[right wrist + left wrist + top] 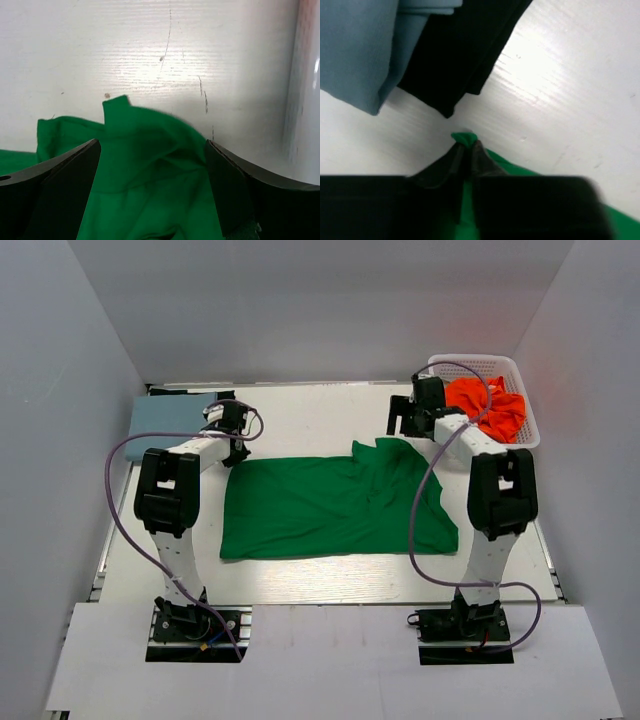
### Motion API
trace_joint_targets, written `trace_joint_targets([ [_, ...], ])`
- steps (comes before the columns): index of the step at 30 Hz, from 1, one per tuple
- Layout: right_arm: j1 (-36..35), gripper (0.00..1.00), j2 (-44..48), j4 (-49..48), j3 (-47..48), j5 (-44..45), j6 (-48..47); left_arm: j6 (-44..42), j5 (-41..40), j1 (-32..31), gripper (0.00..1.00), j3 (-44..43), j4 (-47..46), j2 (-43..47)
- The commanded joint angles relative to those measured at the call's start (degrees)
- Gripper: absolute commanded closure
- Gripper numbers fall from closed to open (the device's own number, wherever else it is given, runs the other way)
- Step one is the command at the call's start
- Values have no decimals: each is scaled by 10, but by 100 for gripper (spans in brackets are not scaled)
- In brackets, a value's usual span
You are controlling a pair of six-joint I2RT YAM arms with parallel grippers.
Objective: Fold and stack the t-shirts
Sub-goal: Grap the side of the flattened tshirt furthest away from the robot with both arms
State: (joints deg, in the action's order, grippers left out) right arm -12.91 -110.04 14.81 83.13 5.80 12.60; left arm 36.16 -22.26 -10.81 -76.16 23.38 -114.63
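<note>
My right gripper moves to the left in the top view and down next, closing on a small tip (380, 442) (117, 104) that juts from the green t-shirt's far edge.
The bright green t-shirt (330, 505) lies spread on the white table between my arms, its right part bunched. My left gripper (236, 452) is shut on the shirt's far left corner; in the left wrist view the fingers (480, 157) pinch a green tip (464, 138). My right gripper (403, 422) is open above the shirt's far right bunch (150, 165), its jaws wide apart on either side of the cloth. A folded pale blue t-shirt (170, 415) lies on a black one (465, 55) at the far left. An orange t-shirt (490, 405) sits in the basket.
The white mesh basket (525, 390) stands at the far right corner. White walls enclose the table on three sides. A purple cable hangs along each arm.
</note>
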Motion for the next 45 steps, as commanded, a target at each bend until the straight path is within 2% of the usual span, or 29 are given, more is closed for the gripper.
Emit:
trace_joint_targets([
  [1, -4, 10, -41, 14, 54, 11, -27, -10, 27, 2, 87, 29, -3, 5],
  [2, -4, 10, -58, 16, 62, 7, -28, -10, 27, 2, 91, 29, -3, 5],
  [3, -4, 10, -75, 19, 89, 1, -27, -10, 27, 2, 100, 36, -3, 5],
  [11, -26, 11, -168, 37, 166, -44, -75, -15, 22, 2, 100, 41, -3, 23],
  [22, -61, 37, -180, 31, 125, 71, -111, -21, 22, 2, 100, 46, -3, 28],
  [25, -62, 49, -186, 36, 137, 78, -116, -21, 22, 2, 100, 46, -3, 28],
  [26, -62, 59, -191, 33, 148, 78, -115, -21, 22, 2, 100, 46, -3, 28],
  [29, -63, 72, -191, 29, 158, 56, -117, -21, 22, 2, 100, 46, -3, 28],
  [31, -63, 92, -189, 23, 159, 47, -122, -21, 22, 2, 100, 38, 2, 28],
  [32, -63, 100, -181, 20, 161, 45, -122, -21, 22, 2, 100, 38, 7, 28],
  [35, -63, 100, -159, 8, 145, 36, -122, -21, 17, 2, 100, 25, 12, 34],
  [38, -63, 100, -102, -32, 91, 21, -119, -15, 1, -3, 100, 25, 18, 64],
  [41, -65, 100, 10, -106, -25, 17, -116, -15, -16, -11, 100, 39, 20, 103],
  [44, -67, 100, 58, -131, -87, 17, -115, -15, -10, -11, 100, 76, 11, 149],
  [45, -69, 100, 105, -137, -101, 16, -113, -15, -5, -11, 100, 86, 4, 162],
])
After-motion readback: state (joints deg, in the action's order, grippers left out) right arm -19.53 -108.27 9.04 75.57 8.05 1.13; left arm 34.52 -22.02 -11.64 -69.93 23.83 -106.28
